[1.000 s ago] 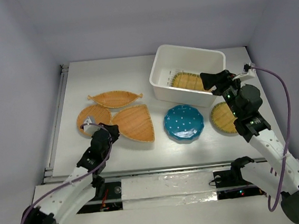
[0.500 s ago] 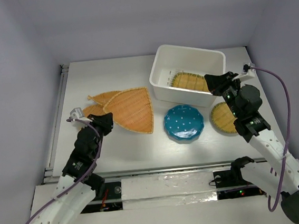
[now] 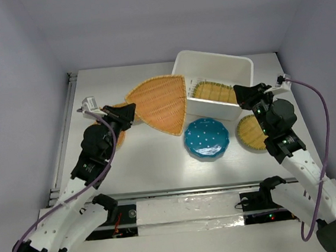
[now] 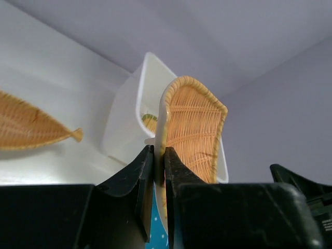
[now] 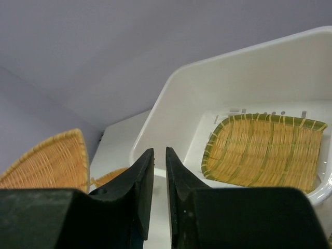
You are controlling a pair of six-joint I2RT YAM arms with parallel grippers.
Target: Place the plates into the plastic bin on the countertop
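Observation:
My left gripper will cross the bin's rim next, lower and release: the bin's opening is outward and to its right in the top view.
My left gripper (image 3: 129,112) (image 4: 158,150) is shut on the rim of a fan-shaped wicker plate (image 3: 159,103) (image 4: 194,124), which hangs on edge above the countertop (image 3: 153,160), just left of the white plastic bin (image 3: 184,93) (image 4: 122,124). A square green-rimmed wicker plate (image 3: 213,92) (image 5: 264,148) lies in the bin. My right gripper (image 3: 242,95) (image 5: 159,150) hovers at the bin's near right wall, its jaws almost together with nothing between them. A teal dotted plate (image 3: 206,138) and a round wicker plate (image 3: 251,133) lie in front of the bin.
A leaf-shaped wicker plate (image 4: 26,127) (image 3: 119,106) lies behind my left gripper, mostly hidden in the top view. Another wicker plate (image 3: 119,139) peeks out from under the left arm. A metal rail (image 3: 67,130) runs along the countertop's left edge.
The left arm lifted the fan-shaped plate off the countertop and carried it back and right toward the bin. The right gripper's jaws closed from wide to nearly together.

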